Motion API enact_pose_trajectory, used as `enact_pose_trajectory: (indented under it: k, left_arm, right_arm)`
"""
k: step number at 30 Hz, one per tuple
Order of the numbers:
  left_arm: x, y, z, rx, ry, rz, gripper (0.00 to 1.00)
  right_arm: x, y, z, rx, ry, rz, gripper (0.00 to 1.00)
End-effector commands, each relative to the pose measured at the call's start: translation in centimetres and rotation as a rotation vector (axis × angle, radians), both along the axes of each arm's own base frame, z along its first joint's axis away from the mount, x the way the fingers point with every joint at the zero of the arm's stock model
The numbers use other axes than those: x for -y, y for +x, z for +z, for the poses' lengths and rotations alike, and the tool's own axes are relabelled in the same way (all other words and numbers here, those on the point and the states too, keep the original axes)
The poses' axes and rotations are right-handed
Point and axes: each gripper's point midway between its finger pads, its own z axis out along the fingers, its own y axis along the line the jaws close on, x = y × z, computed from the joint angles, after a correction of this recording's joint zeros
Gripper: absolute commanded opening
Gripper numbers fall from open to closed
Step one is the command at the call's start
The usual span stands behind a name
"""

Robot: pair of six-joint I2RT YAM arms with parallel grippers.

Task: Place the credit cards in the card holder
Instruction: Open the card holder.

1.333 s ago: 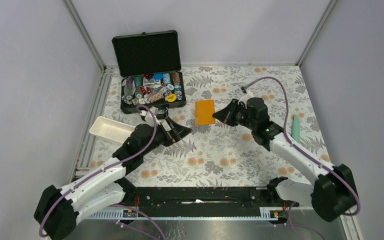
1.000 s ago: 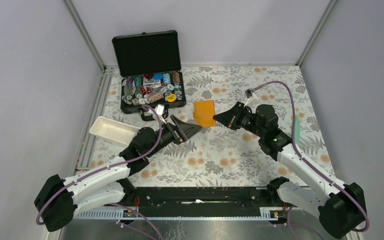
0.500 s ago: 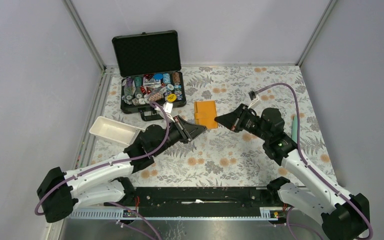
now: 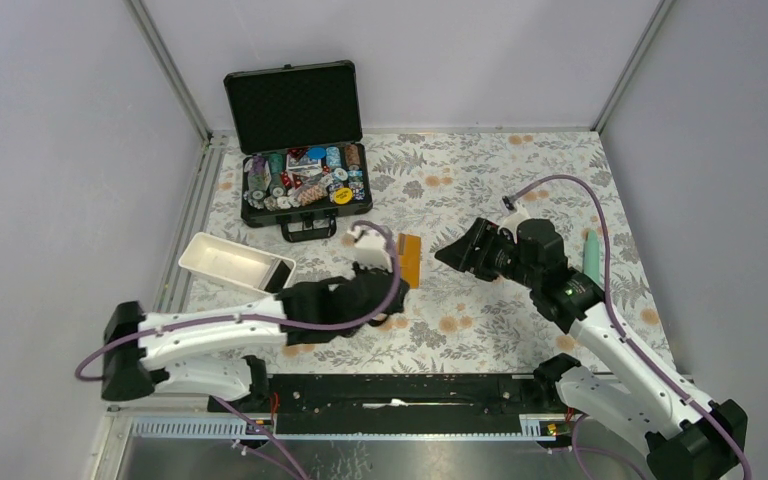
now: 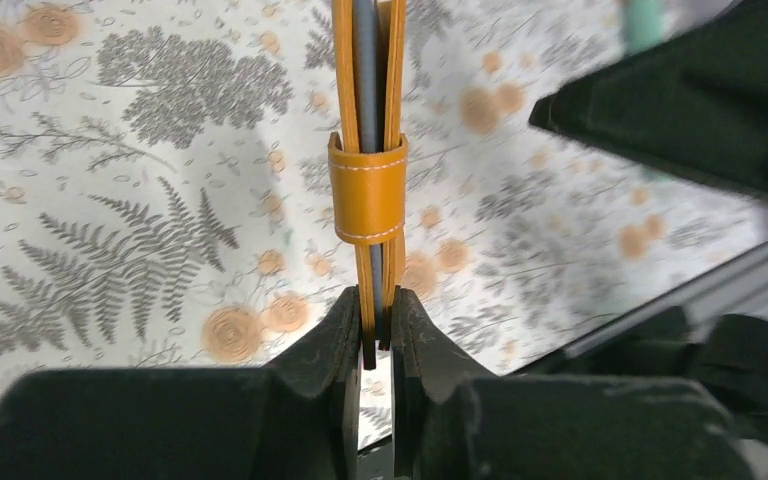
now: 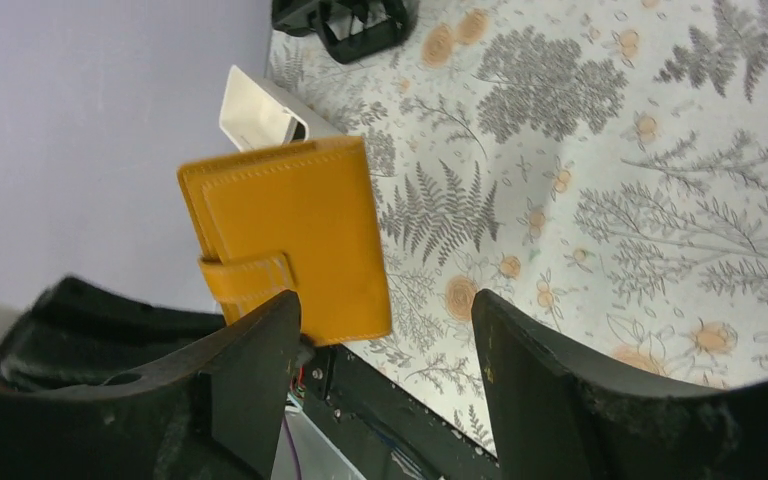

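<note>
I will next move my right gripper to the left in the top view, onto the card holder's snap tab (image 6: 250, 283), and close it there, because my left gripper leaves the tab uncovered.
The card holder (image 4: 410, 259) is a small orange wallet with its snap tab closed. It is off the flowered table, held on edge near the middle. My left gripper (image 4: 397, 279) is shut on its lower edge. In the left wrist view the card holder (image 5: 368, 175) runs edge-on straight up from the left gripper (image 5: 376, 335), with grey-blue sleeves showing between its covers. My right gripper (image 4: 454, 252) stands open just right of it, touching nothing. From the right wrist the card holder (image 6: 290, 235) shows flat-on beyond the open right gripper (image 6: 385, 312). The credit cards are out of view.
An open black case (image 4: 305, 185) full of poker chips stands at the back left. A white tray (image 4: 222, 262) lies behind my left arm. A green pen-like thing (image 4: 592, 255) lies by the right wall. A black rail (image 4: 410, 390) runs along the near edge.
The left gripper closed on the card holder's near edge, took it over from the right gripper in the air and turned it on edge. The right gripper opened and drew back to the right.
</note>
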Motion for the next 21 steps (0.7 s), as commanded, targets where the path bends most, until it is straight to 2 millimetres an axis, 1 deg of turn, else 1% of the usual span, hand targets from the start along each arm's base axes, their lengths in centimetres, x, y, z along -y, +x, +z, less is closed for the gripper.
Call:
enact_pose_trajectory:
  k: [1, 3, 6, 9, 12, 14, 18, 21]
  left_arm:
    - [-1.8, -0.2, -3.0, 0.074, 0.329, 0.088, 0.00]
    - [-1.3, -0.4, -4.0, 0.055, 0.343, 0.089, 0.00]
    - [0.3, -1.1, -4.0, 0.050, 0.279, 0.060, 0.00]
    - [1.4, -1.6, -3.9, 0.063, 0.225, 0.042, 0.00]
    - [3.2, -2.3, -4.0, 0.060, 0.192, -0.025, 0.00]
    - [4.0, -2.7, -4.4, 0.051, 0.200, -0.055, 0.00]
    - [4.5, -3.2, -5.0, 0.047, 0.241, -0.084, 0.00]
    - [4.9, -3.5, -5.1, 0.046, 0.250, -0.103, 0.00]
  right_arm:
    - [0.5, -0.2, 0.2, -0.064, 0.013, -0.068, 0.71]
    - [0.4, -0.6, 0.5, -0.077, 0.046, -0.080, 0.72]
    - [0.1, -1.1, 0.7, -0.088, 0.063, -0.061, 0.72]
    - [-0.2, -1.3, -0.5, -0.129, 0.028, -0.038, 0.72]
    - [-1.5, -1.8, -0.9, -0.151, 0.055, 0.002, 0.70]
    - [-2.3, -2.2, -0.9, -0.151, 0.064, 0.022, 0.70]
    - [-3.7, -2.8, -0.8, -0.143, 0.059, 0.059, 0.71]
    - [-4.4, -2.9, -1.8, -0.156, 0.017, 0.067, 0.71]
